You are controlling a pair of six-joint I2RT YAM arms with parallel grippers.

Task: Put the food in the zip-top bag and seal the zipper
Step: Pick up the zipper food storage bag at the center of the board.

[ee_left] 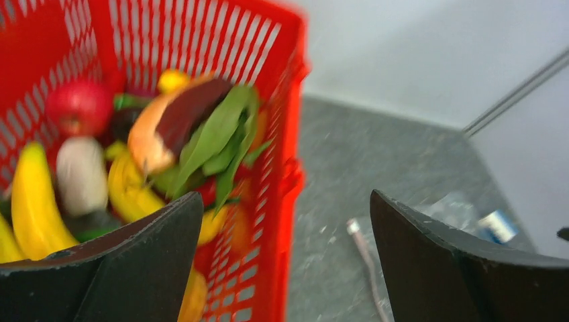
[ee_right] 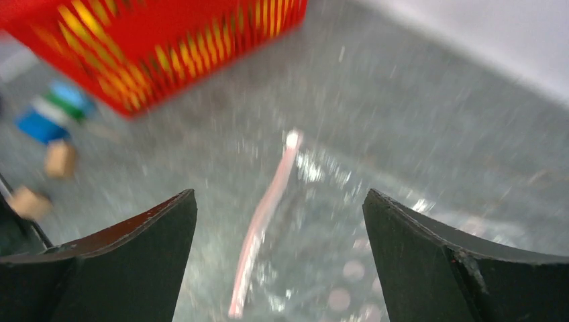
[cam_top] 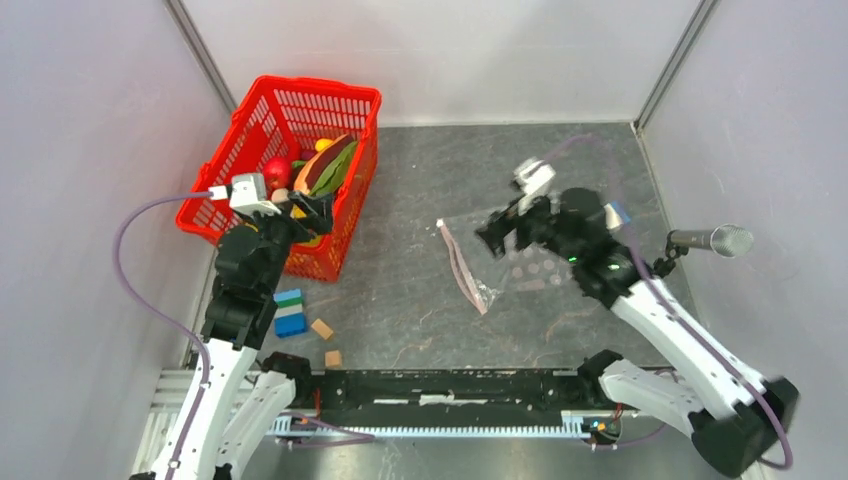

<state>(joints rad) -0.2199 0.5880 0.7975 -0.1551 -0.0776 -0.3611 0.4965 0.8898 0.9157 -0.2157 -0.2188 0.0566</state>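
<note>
The right gripper lowers to its left in the top view next, toward the pink zipper's middle (cam_top: 460,266) (ee_right: 264,220) below it, since the bag lies flat.
The toy food (cam_top: 322,165) lies piled in the red mesh basket (cam_top: 265,110) at the back left: yellow bananas (ee_left: 30,204), a red ball (ee_left: 79,106), green leaves (ee_left: 215,137). The clear zip-top bag (cam_top: 520,262) lies flat on the grey table, its pink zipper (cam_top: 462,268) along its left edge. My left gripper (cam_top: 312,212) is open and empty over the basket's right rim (ee_left: 295,181). My right gripper (cam_top: 497,232) is open and empty above the bag; the zipper (ee_right: 263,228) shows between its fingers.
Small building blocks lie on the table left of centre: a blue-and-green stack (cam_top: 289,311) and two tan cubes (cam_top: 321,328) (cam_top: 333,358). A grey cylinder (cam_top: 712,240) sticks out at the right wall. Walls close in on three sides.
</note>
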